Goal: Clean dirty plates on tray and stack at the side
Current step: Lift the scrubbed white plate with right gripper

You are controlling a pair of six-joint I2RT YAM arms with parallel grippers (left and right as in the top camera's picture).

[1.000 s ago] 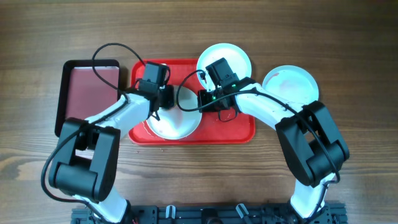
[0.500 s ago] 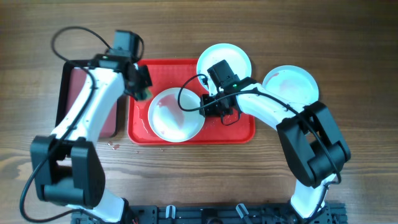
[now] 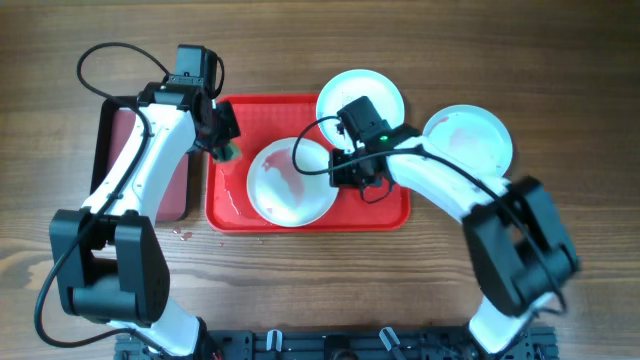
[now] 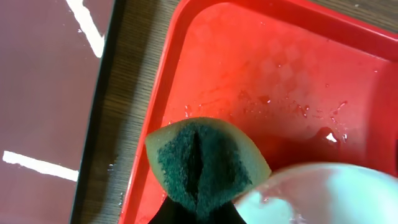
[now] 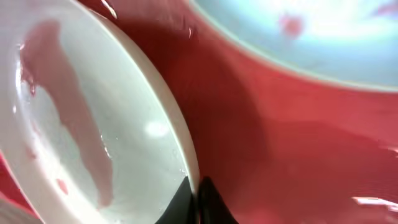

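Next, my right gripper will lift, cross right in the overhead view over another smeared plate point(image 3: 470, 140), which sits off the tray, and lower to release the rim of its plate.
The red tray point(image 3: 380, 208) lies at the table's middle. A white plate point(image 3: 290, 182) with a red smear sits on it. My right gripper point(image 3: 338, 172) is shut on that plate's right rim; the right wrist view shows the rim point(image 5: 180, 143) pinched between the fingers point(image 5: 194, 193). My left gripper point(image 3: 226, 148) is shut on a green-and-yellow sponge point(image 4: 205, 165), held over the tray's left edge point(image 4: 163, 93), beside the plate point(image 4: 323, 196). A mint-blue plate point(image 3: 360, 97) overlaps the tray's far rim. Another plate point(image 3: 467, 138) with pink smears lies on the table to the right.
A smaller black-rimmed maroon tray point(image 3: 130, 150) lies left of the red tray, also seen in the left wrist view point(image 4: 43, 81). Water droplets point(image 3: 180, 235) spot the wood near the red tray's front left corner. Cables loop above both arms.
My left gripper lifted the sponge off the white plate and moved left to the tray's left edge. The white plate, held by the right gripper, shifted slightly right.
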